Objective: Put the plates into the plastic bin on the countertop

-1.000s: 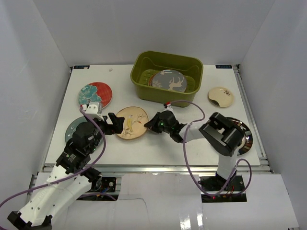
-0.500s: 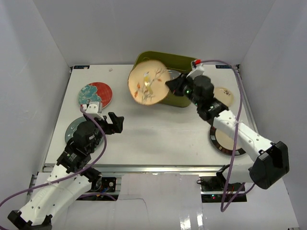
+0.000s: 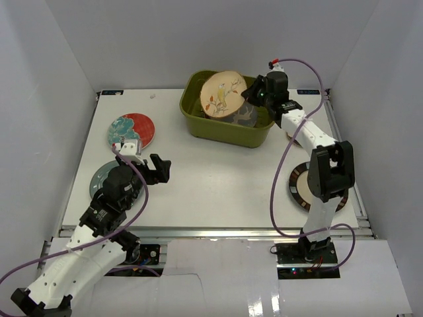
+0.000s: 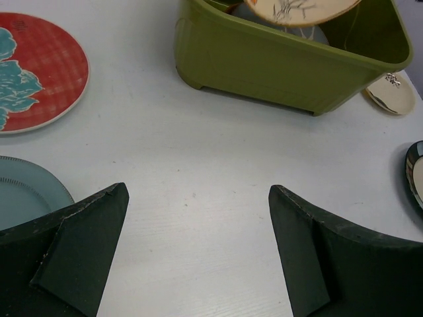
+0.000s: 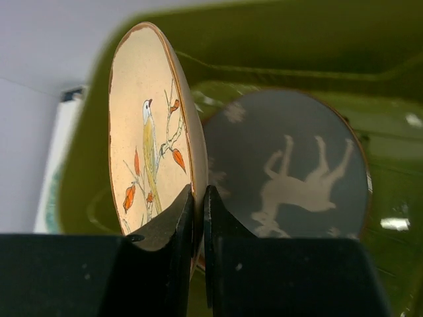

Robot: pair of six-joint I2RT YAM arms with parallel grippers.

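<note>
The tan plate is still hanging high, so next my right gripper will move down into the bin and let go of the tan plate's rim over the grey deer plate that lies below it.
My right gripper is shut on the rim of the tan plate with a bird painted on it, holding it on edge above the olive-green plastic bin. In the right wrist view the gripper pinches the tan plate over the grey deer plate, which lies flat in the bin. My left gripper is open and empty high over the countertop; it also shows in the left wrist view. The white petal-patterned plate is not in view.
The red-and-teal floral plate lies at the left. The blue-grey plate is partly under my left arm. The dark-rimmed beige plate lies at the right behind my right arm. The small cream plate lies right of the bin.
My right gripper took the tan plate from the table middle, lifted it, and carried it back over the bin. My left gripper stayed put and open.
</note>
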